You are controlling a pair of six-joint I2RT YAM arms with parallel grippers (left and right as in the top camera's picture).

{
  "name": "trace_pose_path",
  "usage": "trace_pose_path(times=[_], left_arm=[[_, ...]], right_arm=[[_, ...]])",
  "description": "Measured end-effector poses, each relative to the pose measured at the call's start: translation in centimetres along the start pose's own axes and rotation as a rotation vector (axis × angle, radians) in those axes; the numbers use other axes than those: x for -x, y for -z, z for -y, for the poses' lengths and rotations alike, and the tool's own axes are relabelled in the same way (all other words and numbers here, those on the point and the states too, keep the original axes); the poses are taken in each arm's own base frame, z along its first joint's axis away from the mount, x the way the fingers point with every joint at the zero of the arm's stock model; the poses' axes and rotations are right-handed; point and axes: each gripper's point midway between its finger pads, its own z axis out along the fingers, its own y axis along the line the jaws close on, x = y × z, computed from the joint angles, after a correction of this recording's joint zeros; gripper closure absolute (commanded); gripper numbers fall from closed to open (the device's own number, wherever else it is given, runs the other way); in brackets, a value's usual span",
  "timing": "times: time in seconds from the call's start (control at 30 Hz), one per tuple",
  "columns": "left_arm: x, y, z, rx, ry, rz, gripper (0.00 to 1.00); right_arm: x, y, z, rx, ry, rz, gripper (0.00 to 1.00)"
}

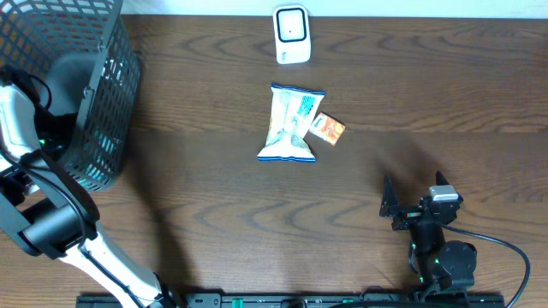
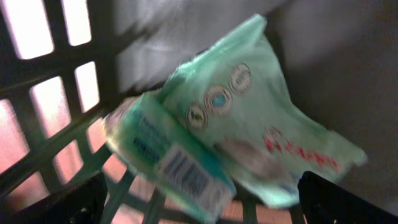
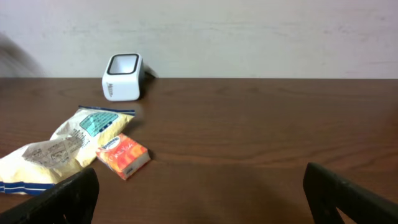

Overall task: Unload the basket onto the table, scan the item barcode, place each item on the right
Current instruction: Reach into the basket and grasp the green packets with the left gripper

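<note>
The left gripper comes down next onto the part of the pale green packet beside its barcode label and closes there, since that part lies between the open fingers.
In the left wrist view a pale green packet lies against the mesh wall of the black basket, its barcode label facing the camera. My left gripper is open just below the packet, one dark finger at each lower corner, holding nothing. From overhead the left arm reaches into the basket and its jaws are hidden. The white scanner stands at the table's far edge. My right gripper hovers open and empty at the near right.
A pale chip bag and a small orange box lie mid-table in front of the scanner. In the right wrist view the bag and box are at the left.
</note>
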Motion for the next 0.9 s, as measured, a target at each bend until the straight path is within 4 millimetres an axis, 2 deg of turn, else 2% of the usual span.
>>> trace_pose_path(times=[0.1, 0.2, 0.27, 0.37, 0.43, 0.47, 0.8, 0.9], left_arm=[[0.1, -1.8, 0.1, -0.007, 0.017, 0.003, 0.1], [0.2, -3.0, 0.2, -0.022, 0.032, 0.009, 0.36], [0.3, -3.2, 0.4, -0.038, 0.033, 0.018, 0.43], [0.4, -3.2, 0.5, -0.046, 0.033, 0.022, 0.64], [0.5, -3.1, 0.5, -0.051, 0.015, 0.03, 0.87], [0.5, -3.0, 0.5, -0.053, -0.002, 0.032, 0.92], [1.9, -0.5, 1.2, -0.109, -0.128, 0.084, 0.92], [2.3, 2.3, 1.4, -0.178, -0.136, 0.135, 0.93]], right_arm=[[0.0, 0.0, 0.0, 0.0, 0.0, 0.0, 0.01], [0.0, 0.0, 0.0, 0.0, 0.0, 0.0, 0.01], [0.0, 0.0, 0.0, 0.0, 0.0, 0.0, 0.01], [0.0, 0.0, 0.0, 0.0, 0.0, 0.0, 0.01], [0.0, 0.0, 0.0, 0.0, 0.0, 0.0, 0.01], [0.0, 0.0, 0.0, 0.0, 0.0, 0.0, 0.01], [0.0, 0.0, 0.0, 0.0, 0.0, 0.0, 0.01], [0.0, 0.0, 0.0, 0.0, 0.0, 0.0, 0.01]])
